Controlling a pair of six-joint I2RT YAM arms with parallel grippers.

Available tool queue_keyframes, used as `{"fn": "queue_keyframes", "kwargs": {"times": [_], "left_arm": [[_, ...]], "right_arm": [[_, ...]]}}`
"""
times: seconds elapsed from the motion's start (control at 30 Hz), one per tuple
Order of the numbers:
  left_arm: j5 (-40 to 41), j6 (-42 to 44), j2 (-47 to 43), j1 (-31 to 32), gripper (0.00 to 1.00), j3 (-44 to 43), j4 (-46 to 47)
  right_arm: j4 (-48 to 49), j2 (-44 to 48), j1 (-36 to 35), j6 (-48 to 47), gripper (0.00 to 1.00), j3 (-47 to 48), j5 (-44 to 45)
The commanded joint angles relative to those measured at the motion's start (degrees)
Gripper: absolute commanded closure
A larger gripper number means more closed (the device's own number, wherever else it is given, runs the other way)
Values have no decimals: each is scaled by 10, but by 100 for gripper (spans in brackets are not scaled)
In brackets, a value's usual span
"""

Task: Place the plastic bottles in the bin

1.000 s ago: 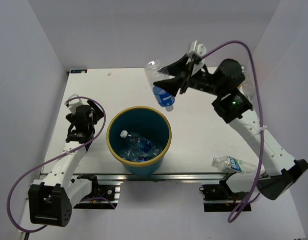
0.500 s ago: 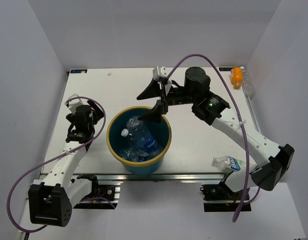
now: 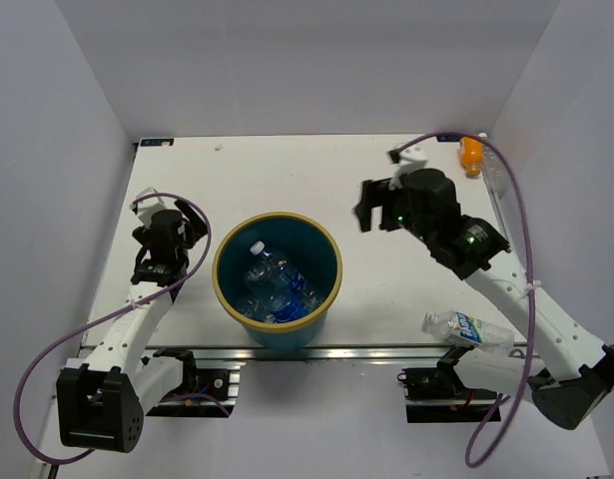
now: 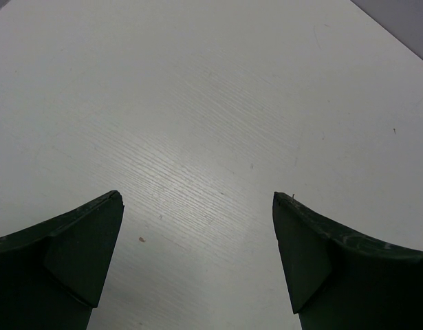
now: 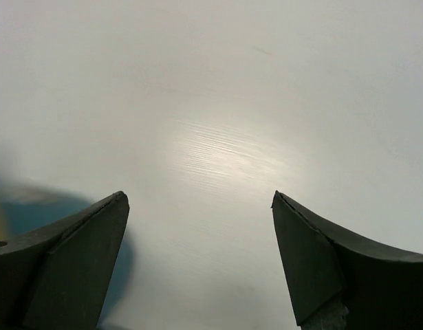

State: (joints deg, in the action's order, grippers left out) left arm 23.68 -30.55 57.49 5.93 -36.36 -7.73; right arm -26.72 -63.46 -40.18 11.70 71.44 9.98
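Note:
My right gripper lowers back and turns onto the cap next, since the cap end of the green-white labelled bottle lies toward the bin.
The bin (image 3: 220, 282), a dark teal bucket with a tan rim, stands near the table's front edge and holds several plastic bottles (image 3: 274, 286) with blue labels. A green-white labelled bottle (image 3: 465, 327) lies at the front right. An orange-filled bottle (image 3: 471, 154) and a clear one (image 3: 496, 178) sit at the far right edge. My right gripper (image 3: 367, 212) (image 5: 197, 194) hangs open and empty just right of the bin, over bare table. My left gripper (image 3: 159, 263) (image 4: 197, 196) is open and empty left of the bin.
White walls close in the table (image 3: 277, 170) on the left, back and right. The purple cable (image 3: 516, 200) of the right arm loops over the far right corner near the orange-filled bottle. A blurred bit of the bin (image 5: 22, 199) shows at the left of the right wrist view.
My right gripper carried a blue-labelled bottle over the bin, opened and dropped it in. It then drew back to the right of the bin. The left arm stayed still.

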Motion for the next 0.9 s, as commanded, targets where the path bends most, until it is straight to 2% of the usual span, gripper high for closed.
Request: {"fn": "queue_keyframes", "kwargs": {"times": [0.0, 0.07, 0.17, 0.23, 0.27, 0.3, 0.37, 0.43, 0.53, 0.63, 0.87], "left_arm": [[-12, -2, -8, -3, 2, -12, 5], [-14, -4, -5, -3, 2, -12, 16], [-25, -4, 2, -3, 2, -20, 34], [-34, -4, 6, -3, 2, -21, 54], [-42, -3, 8, -3, 2, -22, 62], [-47, -3, 11, -3, 2, -21, 69], [-50, -2, 18, -3, 2, -24, 92], [-51, 2, 35, -3, 2, -35, 95], [-36, 4, 59, -3, 2, -48, 94], [-32, 5, 80, -3, 2, -50, 102], [-24, 3, 124, -5, 2, -72, 105]], "right_arm": [[-189, -15, 78, 142, 11, 2, 289], [-282, -59, 111, 124, 11, 5, 338], [-354, -128, 114, 13, 11, 2, 344], [-345, -154, 114, -39, 11, -8, 316], [-339, -157, 114, -87, 11, -12, 236], [-328, -159, 114, -102, 11, -24, 204], [-317, -158, 113, -113, 11, -45, 174], [-309, -142, 112, -160, 11, -105, 141], [-356, -153, 114, -175, 11, -177, 151], [-349, -164, 114, -195, 11, -185, 103], [-337, -155, 97, -217, 11, -224, 71]]}}
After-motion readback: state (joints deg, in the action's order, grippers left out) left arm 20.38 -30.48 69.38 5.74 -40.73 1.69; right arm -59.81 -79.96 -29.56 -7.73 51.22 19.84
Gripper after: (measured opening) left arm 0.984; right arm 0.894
